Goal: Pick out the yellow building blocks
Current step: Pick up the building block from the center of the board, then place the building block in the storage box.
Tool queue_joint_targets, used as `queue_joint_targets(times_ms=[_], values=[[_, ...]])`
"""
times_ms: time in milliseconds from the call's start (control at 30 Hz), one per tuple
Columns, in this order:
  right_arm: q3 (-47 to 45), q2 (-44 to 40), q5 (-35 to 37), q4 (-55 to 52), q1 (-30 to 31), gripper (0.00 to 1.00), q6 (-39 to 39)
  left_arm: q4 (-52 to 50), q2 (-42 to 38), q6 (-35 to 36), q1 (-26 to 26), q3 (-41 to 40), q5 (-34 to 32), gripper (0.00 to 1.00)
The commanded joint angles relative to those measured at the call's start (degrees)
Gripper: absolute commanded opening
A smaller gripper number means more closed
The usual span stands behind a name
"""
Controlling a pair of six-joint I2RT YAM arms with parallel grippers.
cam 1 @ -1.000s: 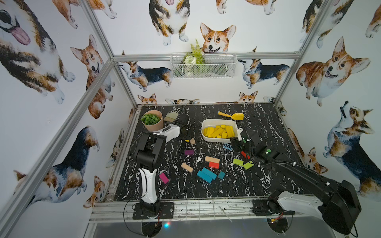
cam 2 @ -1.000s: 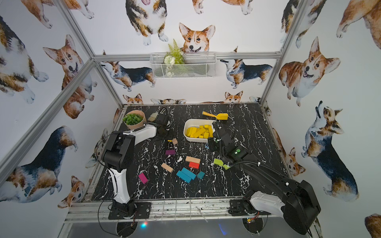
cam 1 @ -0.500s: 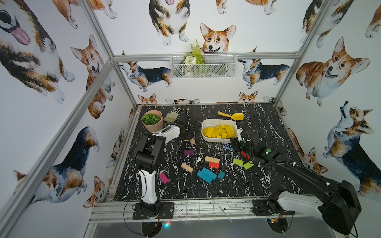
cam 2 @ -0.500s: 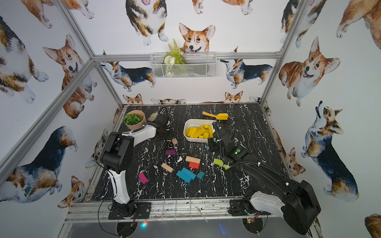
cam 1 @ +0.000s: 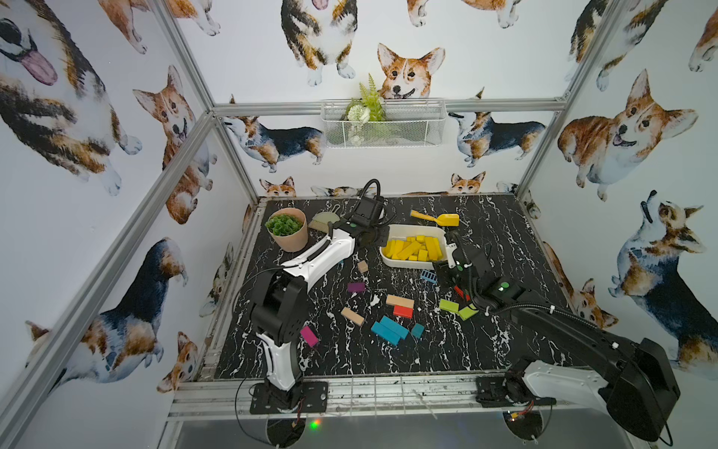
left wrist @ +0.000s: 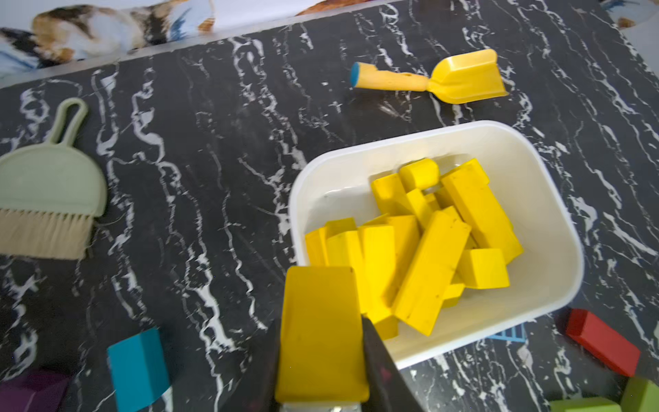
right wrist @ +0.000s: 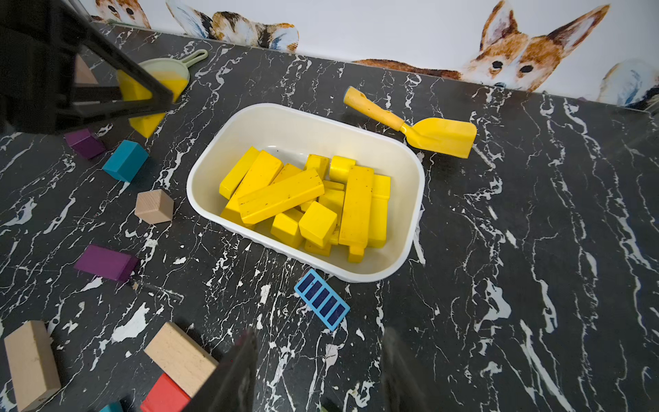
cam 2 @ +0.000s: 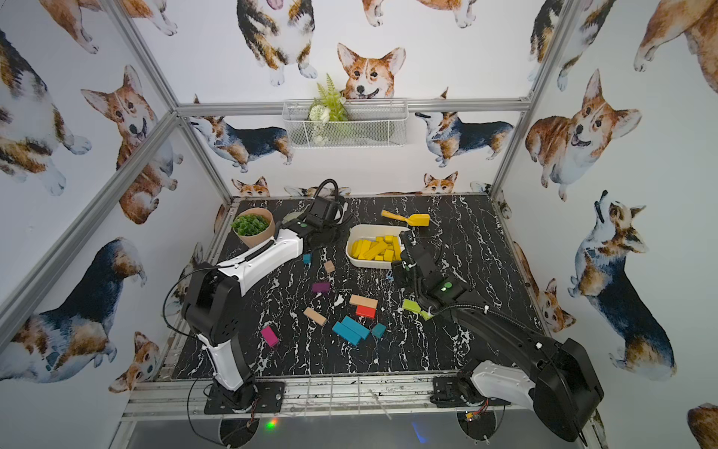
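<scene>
The left gripper moves across the tub's rim next, lowers over the pile and releases its block, because yellow blocks are already gathered in the white tub [cam 1: 412, 229].
Several yellow building blocks [cam 1: 415, 248] [cam 2: 375, 248] lie piled in a white tub [cam 1: 412, 229] at the back middle of the table. The left wrist view shows the pile [left wrist: 428, 249] inside the tub [left wrist: 556, 214]. My left gripper [left wrist: 322, 321] is shut on one more yellow block [left wrist: 321, 342], held just left of the tub. That held block [right wrist: 142, 107] hangs above the table in the right wrist view. My right gripper [right wrist: 320, 333] stands open and empty over the dark table, in front of the tub [right wrist: 214, 157].
A yellow plastic toy shovel [cam 1: 435, 219] lies behind the tub. A green hand brush [left wrist: 46, 185] and a potted plant [cam 1: 287, 229] stand at the back left. Purple [cam 1: 355, 287], tan [cam 1: 400, 300], red [cam 1: 402, 311], blue [cam 1: 388, 329], green [cam 1: 448, 306] and pink [cam 1: 309, 336] blocks lie scattered in front. A blue grid piece [right wrist: 322, 299] lies by the tub.
My left gripper's jaws have closed on the yellow block. The right arm has not visibly moved.
</scene>
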Motion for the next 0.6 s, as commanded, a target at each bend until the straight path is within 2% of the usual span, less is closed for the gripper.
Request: queue_joint_targets(times_ms=[0,267,467,567], values=[[-0.9,-2.6,1.6,0.7,0.1,0.57,0.5,-2.0,3.9,1.3,-2.5,4.5,0.9,0.27],[-3.3,-7.4,3.6,-1.1,0.1,0.57,0.5,-6.1,17.3,2.5,-4.9,19.3,2.8,0.28],[-4.1,-8.6,4.0,-1.2,0.1,0.58,0.6,-8.7,24.1,3.9,-4.8,27.4,1.6,0.3],[-4.2,-8.7,4.0,-1.4,0.1,0.58,0.6,-9.7,26.6,4.0,-4.8,30.3,1.7,0.35]])
